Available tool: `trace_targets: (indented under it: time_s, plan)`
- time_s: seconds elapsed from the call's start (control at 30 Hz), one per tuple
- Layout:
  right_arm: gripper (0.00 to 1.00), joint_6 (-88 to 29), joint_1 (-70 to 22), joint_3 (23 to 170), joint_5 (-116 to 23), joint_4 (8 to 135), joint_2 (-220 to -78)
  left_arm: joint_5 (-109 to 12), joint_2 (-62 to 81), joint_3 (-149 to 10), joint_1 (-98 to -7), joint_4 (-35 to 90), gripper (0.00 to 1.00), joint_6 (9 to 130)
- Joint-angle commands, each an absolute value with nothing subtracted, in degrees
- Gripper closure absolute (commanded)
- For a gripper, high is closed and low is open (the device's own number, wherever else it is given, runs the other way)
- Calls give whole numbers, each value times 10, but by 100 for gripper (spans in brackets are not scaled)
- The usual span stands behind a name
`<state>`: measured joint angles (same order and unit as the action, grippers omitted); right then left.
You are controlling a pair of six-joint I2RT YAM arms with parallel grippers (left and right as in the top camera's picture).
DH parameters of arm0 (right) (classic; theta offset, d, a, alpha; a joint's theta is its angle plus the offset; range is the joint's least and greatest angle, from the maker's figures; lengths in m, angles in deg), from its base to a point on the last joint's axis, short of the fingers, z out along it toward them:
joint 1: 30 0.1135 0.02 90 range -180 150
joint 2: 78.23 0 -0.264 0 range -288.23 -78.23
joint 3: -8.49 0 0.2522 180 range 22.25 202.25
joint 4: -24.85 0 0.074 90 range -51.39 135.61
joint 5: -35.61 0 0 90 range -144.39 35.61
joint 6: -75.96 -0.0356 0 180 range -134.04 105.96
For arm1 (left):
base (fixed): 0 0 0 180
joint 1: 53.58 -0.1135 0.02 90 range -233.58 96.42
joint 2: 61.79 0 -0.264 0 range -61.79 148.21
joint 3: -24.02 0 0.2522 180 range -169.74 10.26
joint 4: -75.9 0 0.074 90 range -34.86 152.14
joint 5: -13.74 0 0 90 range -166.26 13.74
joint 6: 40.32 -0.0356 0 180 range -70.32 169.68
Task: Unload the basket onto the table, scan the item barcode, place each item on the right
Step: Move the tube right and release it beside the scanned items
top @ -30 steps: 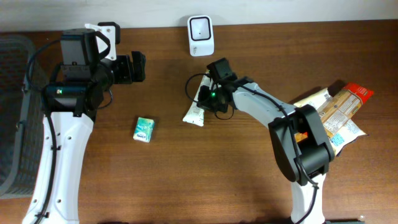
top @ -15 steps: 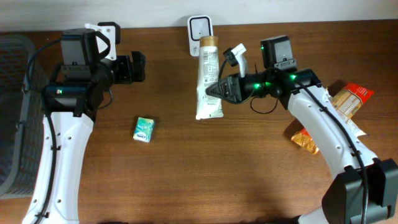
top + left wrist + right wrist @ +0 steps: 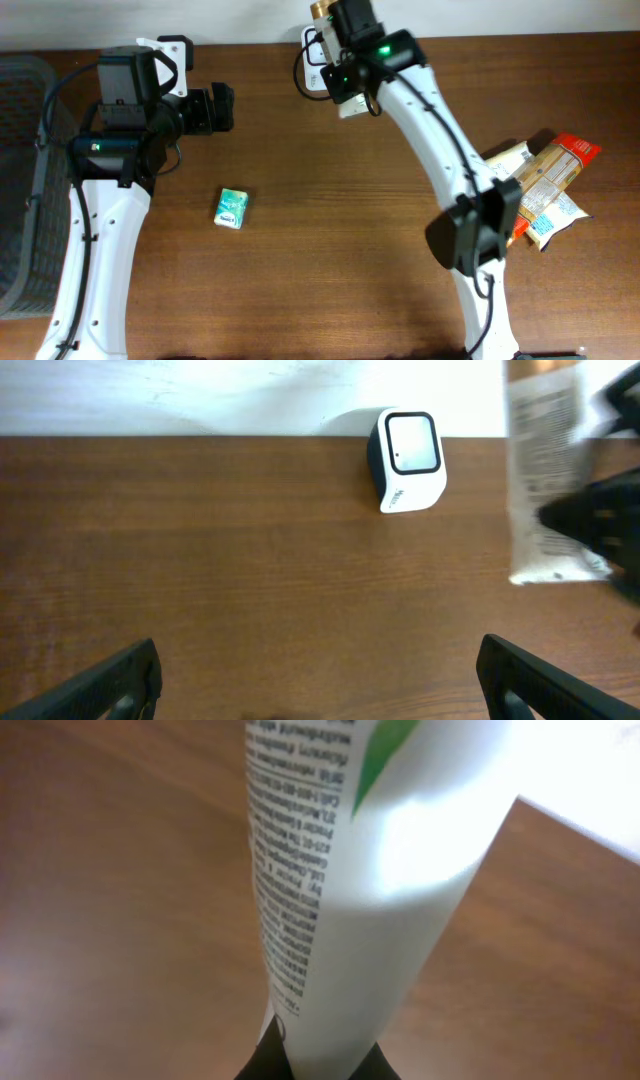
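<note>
My right gripper will next swing to its right in the overhead view, go down to the tabletop below it beside the snack packets, and let go of the tube.
The item is a white tube (image 3: 340, 870) with small print and a green mark, and my right gripper (image 3: 315, 1065) is shut on its lower end. In the overhead view the right gripper (image 3: 342, 75) holds the tube (image 3: 350, 108) at the table's back edge, right over the white barcode scanner (image 3: 312, 42), which the arm mostly hides. The left wrist view shows the scanner (image 3: 408, 460) upright by the wall, with the tube (image 3: 545, 470) raised to its right. My left gripper (image 3: 320, 700) is open over bare wood, well left of the scanner (image 3: 215, 108).
A small green box (image 3: 231, 208) lies left of centre on the table. Several snack packets (image 3: 545, 180) are piled at the right edge. A dark mesh basket (image 3: 20, 180) stands along the left edge.
The right arm has swung the tube from the middle of the table up to the back edge, over the scanner. The left arm has not moved.
</note>
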<state>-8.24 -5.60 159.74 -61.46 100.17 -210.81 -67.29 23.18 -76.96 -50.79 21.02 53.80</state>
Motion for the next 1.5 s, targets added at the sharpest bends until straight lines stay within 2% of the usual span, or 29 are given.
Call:
trace_targets:
  time_s: [0.0,0.2,0.4,0.7,0.77,0.87,0.93,1.03,1.13,1.23,1.37,1.4,1.43,1.47]
  plan:
    - [96,14,-53,1618,-764,941,-2142,-673,230,-773,-507,209,1,542]
    - [96,160,-52,1617,-912,792,-2250,-673,230,-773,-507,209,1,542]
    - [96,160,-39,1617,-1014,744,-2280,-673,231,-773,-507,209,1,541]
    - [96,150,-19,1617,-1011,741,-2244,-673,230,-773,-507,209,1,542]
    - [96,84,-17,1617,-968,787,-2196,-673,230,-773,-507,209,1,542]
    - [96,-108,-30,1617,-759,954,-2078,-673,230,-773,-507,209,1,542]
    - [96,-167,-47,1617,-661,1063,-2024,-673,231,-773,-507,209,1,542]
    - [95,-290,-104,1617,-586,1247,-2002,-673,231,-773,-507,209,1,541]
    - [96,-404,-188,1581,-556,1360,-2014,-673,231,-773,-507,209,1,541]
    - [96,-435,-262,1424,-550,1331,-2014,-673,231,-773,-507,209,1,541]
    - [96,-435,-335,1234,-550,1216,-2014,-673,231,-773,-507,209,1,542]
    - [71,-431,-360,1218,-550,1204,-2014,-673,231,-773,-507,209,1,542]
    - [43,-428,-376,1219,-549,1218,-2014,-673,230,-773,-507,209,1,542]
    - [32,-415,-380,1219,-549,1226,-2014,-673,231,-773,-507,209,1,542]
